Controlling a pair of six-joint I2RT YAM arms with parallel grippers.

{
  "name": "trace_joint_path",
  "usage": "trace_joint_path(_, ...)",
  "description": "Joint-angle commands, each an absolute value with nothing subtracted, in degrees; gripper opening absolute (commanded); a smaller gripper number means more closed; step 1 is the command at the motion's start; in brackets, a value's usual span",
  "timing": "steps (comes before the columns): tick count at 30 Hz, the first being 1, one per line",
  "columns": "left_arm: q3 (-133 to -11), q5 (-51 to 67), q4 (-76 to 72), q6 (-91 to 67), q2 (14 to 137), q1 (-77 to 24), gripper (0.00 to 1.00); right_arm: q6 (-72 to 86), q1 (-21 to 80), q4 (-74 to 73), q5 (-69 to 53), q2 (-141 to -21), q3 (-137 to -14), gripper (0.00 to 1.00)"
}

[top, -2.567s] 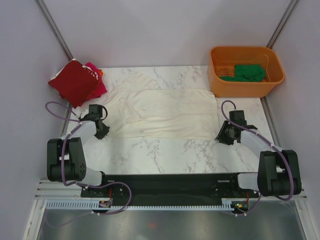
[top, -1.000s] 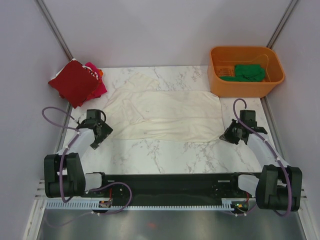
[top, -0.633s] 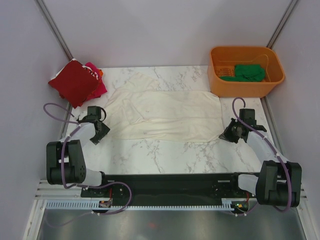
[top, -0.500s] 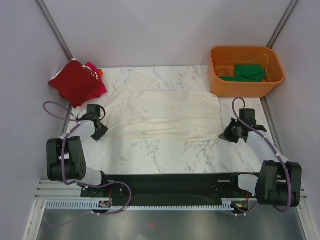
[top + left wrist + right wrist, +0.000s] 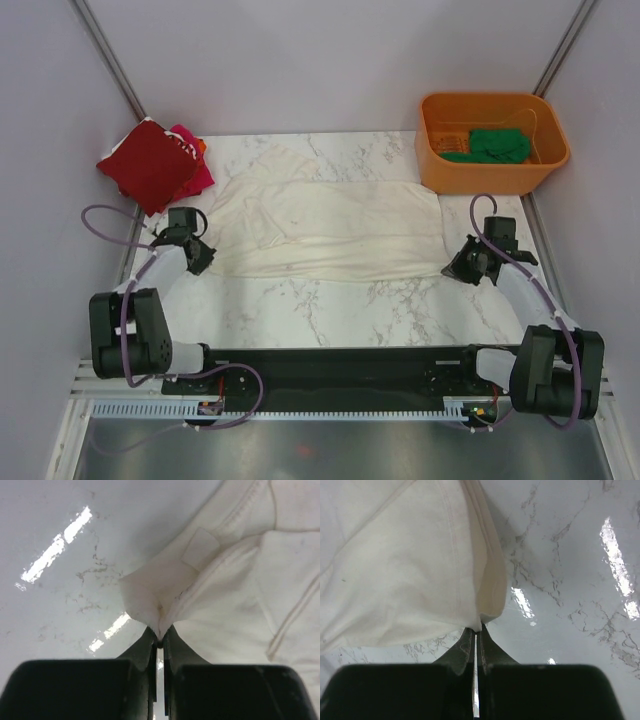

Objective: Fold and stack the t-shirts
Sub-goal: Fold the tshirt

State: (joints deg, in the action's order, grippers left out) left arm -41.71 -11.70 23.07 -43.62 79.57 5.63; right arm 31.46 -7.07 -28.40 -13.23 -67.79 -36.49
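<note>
My left gripper should next lift the t-shirt's pinched corner, draw it back and release it over the empty bare marble by the near table edge.
A large cream-white t-shirt (image 5: 330, 228) lies folded lengthwise across the marble table. My left gripper (image 5: 203, 257) is shut on its near left corner (image 5: 159, 616), the cloth pinched at the fingertips. At the other end, my right gripper (image 5: 452, 270) is shut on the near right corner (image 5: 481, 611). A dark red t-shirt (image 5: 145, 164) lies folded on a magenta-pink one (image 5: 196, 168) at the back left. A green t-shirt (image 5: 500, 145) sits crumpled in the orange tub (image 5: 478, 174).
The orange tub stands at the back right corner, just beyond the cream shirt's right end. Grey walls close in the table on the left, right and back. Bare marble (image 5: 330, 310) lies between the shirt and the arm bases.
My left gripper shut on the shirt's near left corner and lifted it a little. The right gripper shut on the right corner and rose a little.
</note>
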Motion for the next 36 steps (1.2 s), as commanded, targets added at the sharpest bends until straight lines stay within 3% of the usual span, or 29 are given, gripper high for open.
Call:
trace_joint_path(1,-41.22,-5.92,26.52,-44.21,71.83,5.98,0.02,30.85,-7.82,-29.62,-13.71,-65.22,-38.94,0.0)
trace_joint_path(10,-40.96,1.93,41.55,-42.19,53.03,5.98,0.02,31.73,-8.61,-35.23,-13.45,-57.14,-37.36,0.0)
trace_joint_path(19,-44.56,6.15,53.95,-43.16,43.43,5.89,0.03,34.27,-11.95,-39.54,-14.06,-54.84,-36.21,0.0)
trace_joint_path(26,-45.97,5.89,61.51,-41.93,39.29,5.89,0.06,36.04,-13.53,-44.29,-13.01,-52.82,-36.38,0.0)
trace_joint_path(29,-46.05,7.82,64.68,-40.43,36.66,5.89,0.14,35.6,-13.54,-47.45,-10.82,-51.07,-37.53,0.0)
trace_joint_path(30,-45.88,9.82,65.3,-39.3,35.78,5.89,0.41,35.33,-13.54,-47.98,-10.72,-49.76,-37.44,0.15)
trace_joint_path(31,-45.97,10.71,66.17,-38.33,34.81,5.89,0.6,35.16,-13.62,-48.42,-10.64,-49.14,-37.27,0.33)
trace_joint_path(33,-46.84,11.34,70.3,-37.18,32.88,4.84,0.87,34.81,-13.54,-48.69,-11.16,-48.17,-37.44,0.97)
trace_joint_path(36,-49.12,10.99,72.24,-36.57,31.82,3.96,0.89,35.33,-13.45,-49.92,-10.11,-47.2,-40.32,0.98)
